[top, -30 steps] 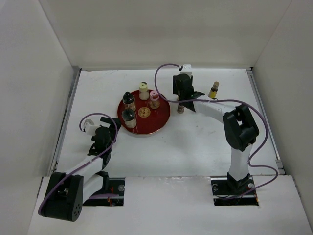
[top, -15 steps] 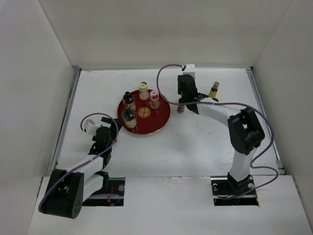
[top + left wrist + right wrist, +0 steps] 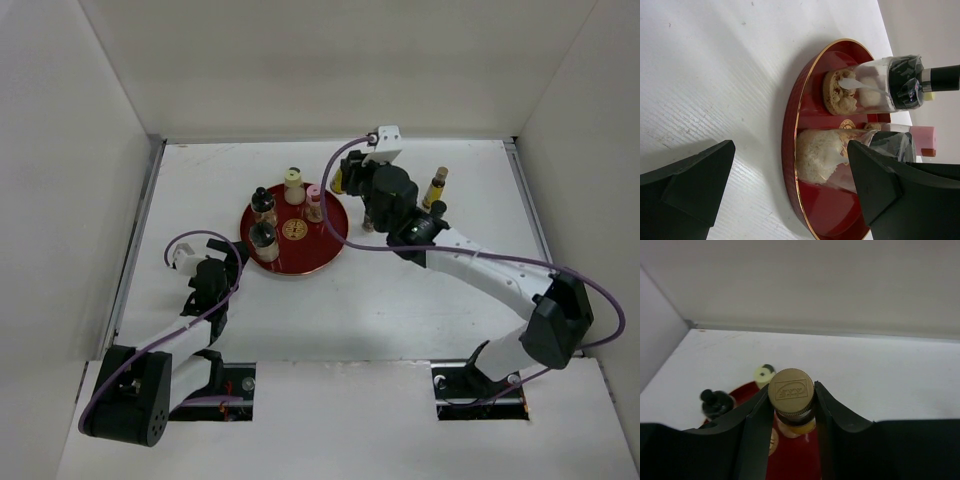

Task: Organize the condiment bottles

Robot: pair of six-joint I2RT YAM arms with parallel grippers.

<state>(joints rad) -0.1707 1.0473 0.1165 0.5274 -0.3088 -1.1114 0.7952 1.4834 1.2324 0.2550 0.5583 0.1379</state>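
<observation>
The centre between the bottles and jars stands empty, so the right gripper will go past the pink-capped bottle [image 3: 315,200] and down onto the gold emblem there.
My right gripper [image 3: 790,391] is shut on the brown cap of a slim yellow bottle [image 3: 791,384], which hangs above the right rim of the red tray [image 3: 790,460]. From above, that held bottle [image 3: 338,182] shows just left of the right gripper [image 3: 348,186]. On the tray [image 3: 325,250] stand two black-capped jars [image 3: 262,205] [image 3: 264,237], a cream-capped bottle [image 3: 293,185] and a pink-capped bottle [image 3: 315,200]. Another yellow bottle [image 3: 436,187] stands on the table at the right. My left gripper [image 3: 207,272] is open and empty beside the tray's left edge [image 3: 790,125].
White walls enclose the table on the left, back and right. The right arm [image 3: 470,265] stretches across the table's right half. A purple cable loops above the left wrist [image 3: 195,240]. The tray has a gold emblem [image 3: 293,229] at its centre.
The right gripper closed on the bottle that stood on the table right of the tray, then carried it up and left to the tray's rim. The left arm has hardly moved.
</observation>
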